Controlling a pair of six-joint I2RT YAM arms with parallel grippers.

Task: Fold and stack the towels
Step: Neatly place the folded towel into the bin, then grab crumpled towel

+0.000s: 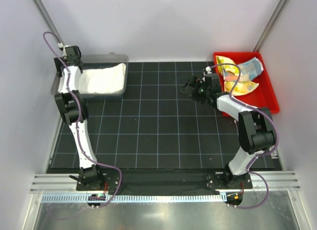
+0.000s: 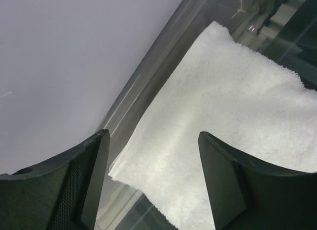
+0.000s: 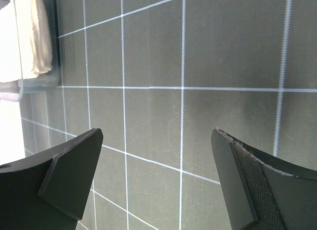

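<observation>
I should next swing my right gripper over the side of the red bin and down onto the pale yellow patterned towel's near part [image 1: 241, 87], because the light-blue towel leaves it uncovered.
A folded white towel [image 1: 104, 77] lies in the grey bin [image 1: 117, 58] at the back left. In the left wrist view its corner [image 2: 223, 116] sits just under my left gripper [image 2: 153, 136], which is open with nothing between its fingers. A pale yellow patterned towel [image 1: 232, 85] and a light-blue one [image 1: 249, 68] lie crumpled in the red bin [image 1: 270, 96] at the back right. My right gripper [image 1: 184, 86] hangs open and holds nothing, over the black mat [image 3: 158, 67] left of the red bin.
The black gridded mat [image 1: 158, 126] covers the table between the two bins. The grey bin's clear wall [image 2: 148, 76] runs beside the towel, close to the white side wall. The right wrist view shows the grey bin [image 3: 34, 42] at the far left.
</observation>
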